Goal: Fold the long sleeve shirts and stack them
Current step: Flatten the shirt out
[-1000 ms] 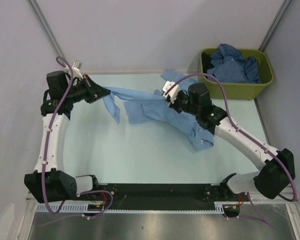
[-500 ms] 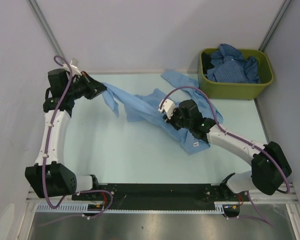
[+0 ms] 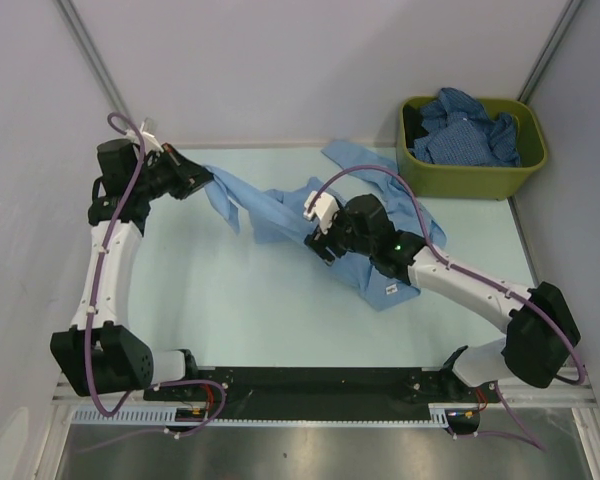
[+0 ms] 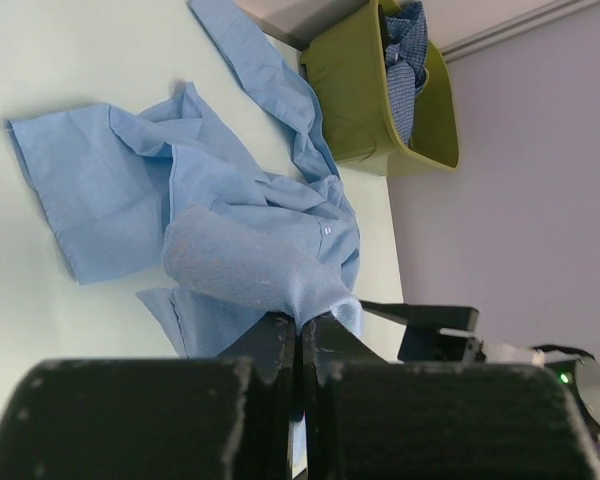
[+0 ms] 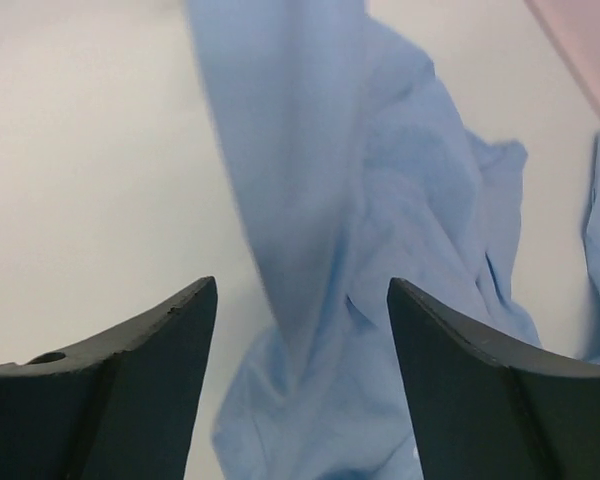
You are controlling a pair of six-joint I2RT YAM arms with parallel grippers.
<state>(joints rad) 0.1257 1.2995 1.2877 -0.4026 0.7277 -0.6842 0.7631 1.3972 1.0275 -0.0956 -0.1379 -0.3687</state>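
Observation:
Next, my right gripper lowers onto the fold where the raised piece of cloth meets the shirt's middle, since that fold already runs in between its open fingers.
A plain light blue long sleeve shirt point(image 3: 273, 207) lies crumpled across the table's middle, one end lifted toward the far left. There my left gripper point(image 3: 204, 181) is shut on a fold of it; in the left wrist view the cloth point(image 4: 230, 262) bunches into the closed jaws of that gripper point(image 4: 301, 325). My right gripper point(image 3: 318, 240) hovers low over the shirt's middle, open. Its fingers point(image 5: 160, 340) stand wide apart with the shirt point(image 5: 370, 210) below them and nothing gripped. Darker patterned shirts point(image 3: 472, 130) fill the bin.
An olive-green bin point(image 3: 473, 178) stands at the back right corner, also in the left wrist view point(image 4: 352, 100). Grey walls close in the table on the left, back and right. Bare pale green tabletop point(image 3: 230, 300) lies in front of the shirt.
My right gripper has opened and let go of the shirt, moving left and nearer the table. The shirt's right part has dropped flat. My left gripper still holds its end.

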